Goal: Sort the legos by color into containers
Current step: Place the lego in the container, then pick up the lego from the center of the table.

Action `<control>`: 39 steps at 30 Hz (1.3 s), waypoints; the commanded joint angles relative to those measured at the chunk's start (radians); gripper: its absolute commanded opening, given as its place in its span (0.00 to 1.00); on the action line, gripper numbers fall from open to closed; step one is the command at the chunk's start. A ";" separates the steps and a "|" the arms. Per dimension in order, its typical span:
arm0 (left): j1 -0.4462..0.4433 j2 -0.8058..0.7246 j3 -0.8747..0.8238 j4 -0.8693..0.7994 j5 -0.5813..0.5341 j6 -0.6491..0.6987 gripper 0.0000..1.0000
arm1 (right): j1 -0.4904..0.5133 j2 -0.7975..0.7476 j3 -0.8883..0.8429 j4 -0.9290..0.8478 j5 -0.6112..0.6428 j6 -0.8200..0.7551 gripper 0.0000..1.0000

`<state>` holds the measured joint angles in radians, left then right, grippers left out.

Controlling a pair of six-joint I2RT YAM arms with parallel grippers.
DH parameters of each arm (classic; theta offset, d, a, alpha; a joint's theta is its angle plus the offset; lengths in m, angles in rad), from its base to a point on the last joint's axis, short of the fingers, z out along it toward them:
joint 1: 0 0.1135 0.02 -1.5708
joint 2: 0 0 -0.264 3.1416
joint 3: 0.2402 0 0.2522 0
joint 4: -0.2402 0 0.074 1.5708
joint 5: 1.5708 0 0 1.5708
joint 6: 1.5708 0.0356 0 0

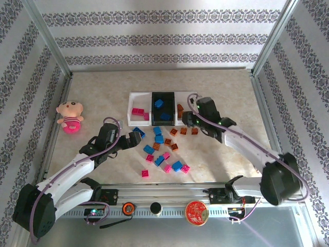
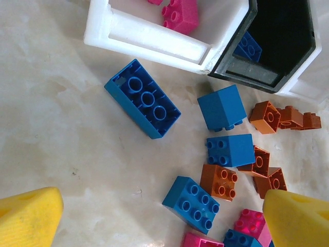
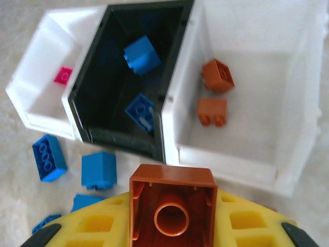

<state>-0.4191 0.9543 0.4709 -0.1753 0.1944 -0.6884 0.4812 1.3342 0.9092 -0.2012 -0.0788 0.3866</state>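
Note:
My left gripper is open and should next move outward and down to straddle the long blue brick (image 1: pixel 139 132) (image 2: pixel 143 99), because that brick lies apart from the other loose legos.
Three joined containers sit mid-table: a left white tray (image 1: pixel 134 103) with pink legos, a black middle tray (image 3: pixel 92 136) with two blue ones (image 3: pixel 141 54), and a right white tray (image 3: pixel 226 159) with two orange-brown ones (image 3: pixel 217 75). My right gripper (image 3: pixel 172 218) is shut on an orange-brown brick (image 3: pixel 172 200), hollow underside toward the camera, just in front of the right tray's near wall. My left gripper (image 2: pixel 164 221) hangs open over the loose legos (image 1: pixel 164 152). Nothing (image 2: pixel 191 201) lies between its yellow fingers (image 2: pixel 28 216).
A pink plush doll (image 1: pixel 70 117) lies at the table's left. Metal frame posts (image 1: pixel 56 51) stand at the back corners. A long blue brick (image 2: pixel 142 98) lies on its back near the left tray's front wall. A red round disc (image 1: pixel 196 212) rests on the front rail.

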 commanded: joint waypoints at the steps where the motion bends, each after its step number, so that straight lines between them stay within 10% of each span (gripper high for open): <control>1: -0.010 -0.012 0.042 -0.036 -0.023 0.027 1.00 | -0.024 0.134 0.093 0.008 0.040 -0.039 0.29; 9: -0.008 0.015 0.062 -0.048 -0.034 0.036 1.00 | -0.071 0.364 0.253 0.011 0.073 -0.025 0.31; 14: -0.008 0.081 0.086 -0.026 -0.034 0.046 0.98 | -0.079 0.425 0.318 -0.018 0.060 -0.023 0.59; 39: -0.132 0.637 0.348 0.108 -0.358 -0.005 0.88 | -0.042 0.035 -0.016 0.072 0.028 0.014 0.64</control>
<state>-0.5217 1.5623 0.7841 -0.1104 -0.0658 -0.6632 0.4347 1.4033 0.9092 -0.1513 -0.0467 0.3935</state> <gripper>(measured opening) 0.887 0.644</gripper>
